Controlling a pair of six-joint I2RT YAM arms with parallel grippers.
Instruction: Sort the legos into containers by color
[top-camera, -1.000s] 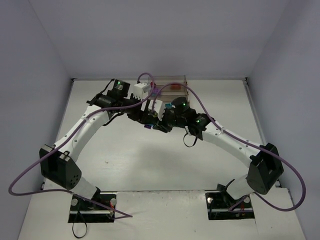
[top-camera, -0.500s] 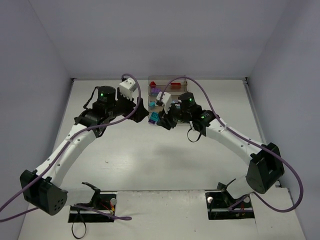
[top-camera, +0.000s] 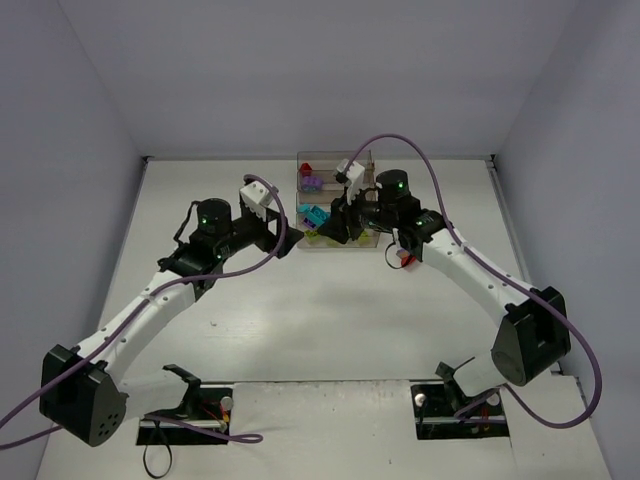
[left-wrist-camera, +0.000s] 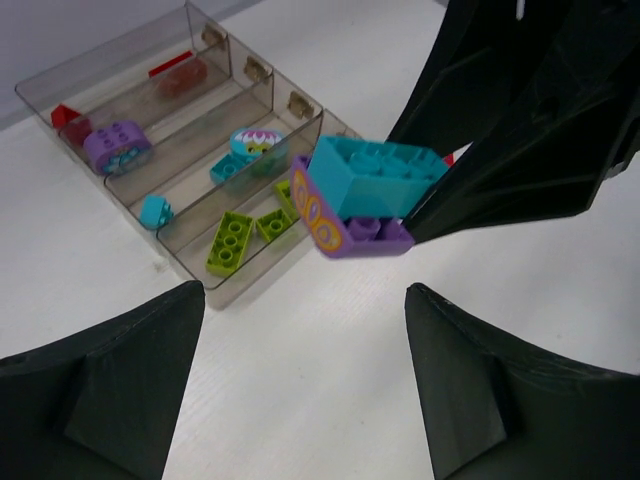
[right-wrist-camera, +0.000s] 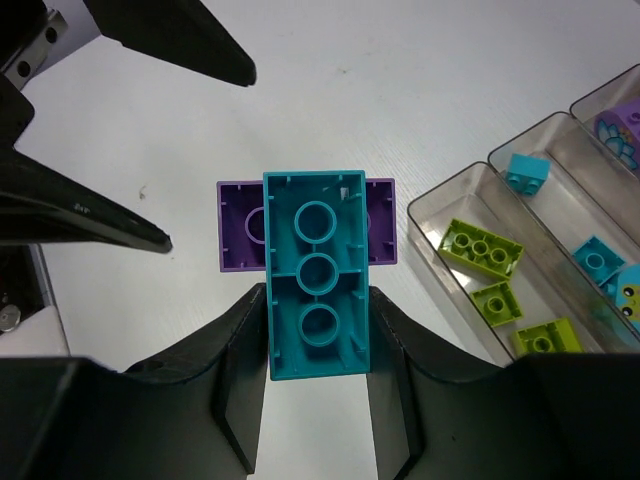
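Next, my right gripper moves outward and down to the matching tray of teal bricks, which lies outward and below it, and releases the teal brick there.
My right gripper (right-wrist-camera: 318, 385) is shut on a teal brick (right-wrist-camera: 318, 300) that has a purple brick (right-wrist-camera: 240, 225) stuck across it. It holds the stack above the table, just in front of the clear tray rack (top-camera: 302, 158). The stack also shows in the left wrist view as teal (left-wrist-camera: 375, 175) on purple (left-wrist-camera: 360, 238). My left gripper (left-wrist-camera: 305, 400) is open and empty, a little left of the stack (top-camera: 316, 216). The rack (left-wrist-camera: 120, 62) holds a red brick (left-wrist-camera: 180, 70), a purple brick (left-wrist-camera: 115, 145), teal bricks (left-wrist-camera: 240, 150) and lime green bricks (left-wrist-camera: 230, 242) in separate trays.
The nearest tray (right-wrist-camera: 560, 300) with lime green bricks (right-wrist-camera: 480, 250) lies right of the held stack. The two grippers face each other closely in front of the rack. White table stretches toward the arm bases; grey walls enclose it.
A second ago both grippers met mid-table at the stack. The left gripper has drawn back to the left, empty. The right gripper has carried the stack toward the rack.
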